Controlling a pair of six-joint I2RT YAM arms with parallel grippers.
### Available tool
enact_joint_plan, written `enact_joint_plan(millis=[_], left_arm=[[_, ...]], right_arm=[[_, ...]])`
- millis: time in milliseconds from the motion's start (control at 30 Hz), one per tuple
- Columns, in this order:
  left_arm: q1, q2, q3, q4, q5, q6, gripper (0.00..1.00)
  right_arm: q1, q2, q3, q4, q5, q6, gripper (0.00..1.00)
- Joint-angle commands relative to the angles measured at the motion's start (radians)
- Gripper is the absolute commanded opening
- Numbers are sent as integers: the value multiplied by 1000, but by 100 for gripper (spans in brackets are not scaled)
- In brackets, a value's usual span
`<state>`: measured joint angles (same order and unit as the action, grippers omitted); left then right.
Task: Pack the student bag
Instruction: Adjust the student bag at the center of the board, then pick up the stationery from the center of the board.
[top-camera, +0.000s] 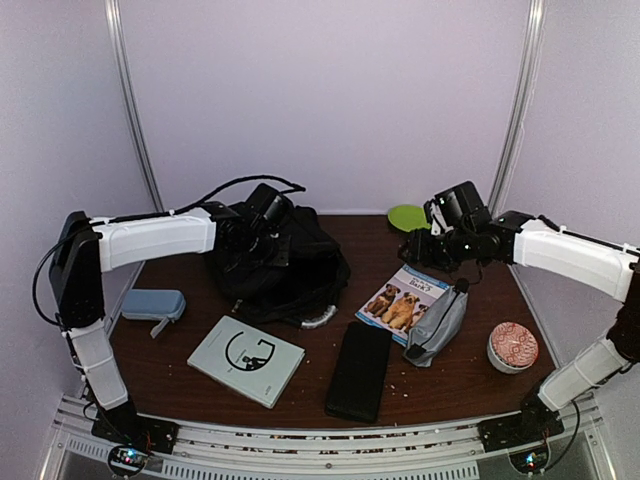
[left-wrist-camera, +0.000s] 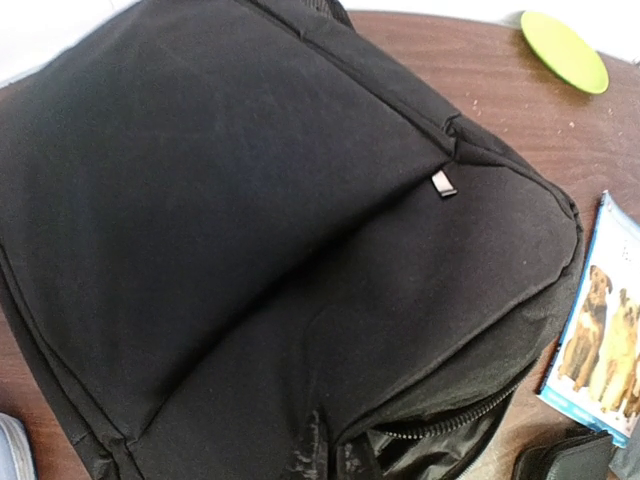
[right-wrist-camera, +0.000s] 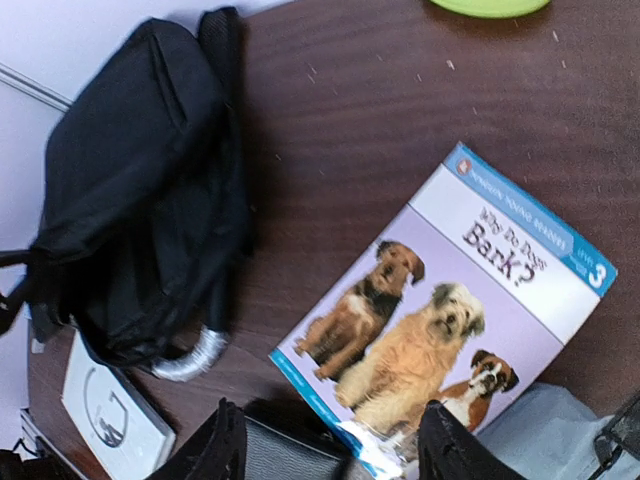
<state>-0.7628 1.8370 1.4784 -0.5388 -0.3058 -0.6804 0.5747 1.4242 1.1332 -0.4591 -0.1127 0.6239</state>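
The right gripper moves back and down next, past the dog book onto the far part of the grey pouch (top-camera: 448, 306) (right-wrist-camera: 562, 426), since its fingers hang beyond the pouch.
The student bag (top-camera: 290, 265) is a large black soft bag at the back left of the table, and it fills the left wrist view (left-wrist-camera: 250, 200). Its zipper (left-wrist-camera: 450, 425) gapes at the lower right, showing shiny lining. My left gripper (top-camera: 262, 222) is at the bag's top, and its fingers (left-wrist-camera: 330, 450) are pinched shut on a fold of the black fabric. My right gripper (top-camera: 415, 250) hangs open above the dog book (right-wrist-camera: 440, 310), with nothing between its fingers (right-wrist-camera: 335, 445). The bag (right-wrist-camera: 130, 180) lies to the left of it.
The dog book (top-camera: 403, 300) lies right of the bag, with a grey pouch (top-camera: 440, 325) beside it. Along the front lie a slim black case (top-camera: 360, 370) and a white book (top-camera: 246, 360). Elsewhere: a blue-grey case (top-camera: 153, 304), a green plate (top-camera: 407, 216), a patterned bowl (top-camera: 512, 347).
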Motion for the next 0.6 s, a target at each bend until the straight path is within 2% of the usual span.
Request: enact_joint_plan(millis=[0, 100, 233, 333, 433, 567], left_arm=[[25, -13, -2, 91, 15, 24, 0], [24, -54, -41, 124, 37, 41, 12], [24, -91, -81, 125, 59, 50, 39], [21, -122, -121, 128, 74, 44, 58], [7, -160, -163, 138, 73, 46, 70], [-16, -207, -220, 149, 46, 48, 78]], right_arm=[[1, -40, -97, 65, 21, 14, 59], [4, -52, -139, 106, -5, 33, 58], [18, -9, -103, 78, -5, 30, 58], [22, -14, -79, 11, 77, 34, 59], [21, -74, -79, -66, 207, 31, 61], [3, -145, -100, -171, 326, 60, 65]])
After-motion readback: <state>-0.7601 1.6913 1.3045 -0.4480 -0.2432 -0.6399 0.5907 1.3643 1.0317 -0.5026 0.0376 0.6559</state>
